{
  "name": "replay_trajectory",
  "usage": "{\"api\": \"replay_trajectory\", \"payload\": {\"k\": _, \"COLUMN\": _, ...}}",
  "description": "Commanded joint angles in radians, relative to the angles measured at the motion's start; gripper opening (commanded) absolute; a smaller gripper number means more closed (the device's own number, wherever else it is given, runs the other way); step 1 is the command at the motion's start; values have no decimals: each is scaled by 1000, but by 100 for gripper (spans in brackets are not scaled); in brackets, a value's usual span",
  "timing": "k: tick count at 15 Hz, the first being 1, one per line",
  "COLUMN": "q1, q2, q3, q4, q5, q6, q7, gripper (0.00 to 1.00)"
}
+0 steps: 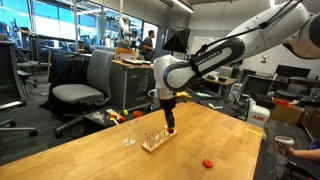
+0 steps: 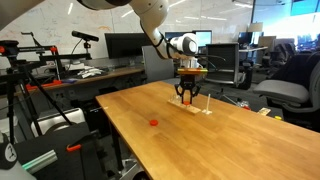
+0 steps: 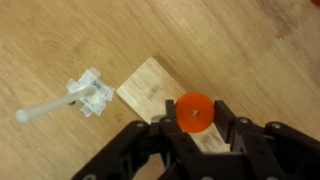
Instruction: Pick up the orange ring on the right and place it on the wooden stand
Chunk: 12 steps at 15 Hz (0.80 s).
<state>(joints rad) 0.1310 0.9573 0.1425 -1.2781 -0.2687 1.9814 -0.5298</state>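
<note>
The wooden stand is directly below my gripper, and the ring is still held slightly above its resting place. My gripper should lower a little more over the wooden stand and then open to let go of the ring.
My gripper is shut on the orange ring, a small flat red-orange disc with a centre hole, held between the two black fingers. It hangs right over the wooden stand, a pale wood base with thin pegs; a peg tip shows through the ring's hole. In both exterior views the gripper is low over the stand on the wooden table. The ring itself can be made out between the fingers in those views.
A second red-orange ring lies alone on the table, apart from the stand. A small clear upright piece stands beside the stand. Office chairs, desks and monitors surround the table.
</note>
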Motion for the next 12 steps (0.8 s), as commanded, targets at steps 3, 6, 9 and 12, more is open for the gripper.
{"api": "replay_trajectory", "payload": {"k": 3, "q1": 18, "q2": 51, "q3": -17, "q4": 90, "q5": -3, "q6": -57, "q7": 10, "gripper": 18}}
{"api": "replay_trajectory", "payload": {"k": 6, "q1": 21, "q2": 66, "q3": -20, "q4": 110, "q5": -4, "q6": -67, "q7": 11, "gripper": 18}}
{"api": "replay_trajectory", "payload": {"k": 9, "q1": 22, "q2": 76, "q3": -20, "q4": 126, "q5": -4, "q6": -78, "q7": 11, "gripper": 18}}
{"api": "replay_trajectory", "payload": {"k": 12, "q1": 26, "q2": 80, "q3": -20, "q4": 133, "q5": -5, "q6": -84, "q7": 11, "gripper": 18}}
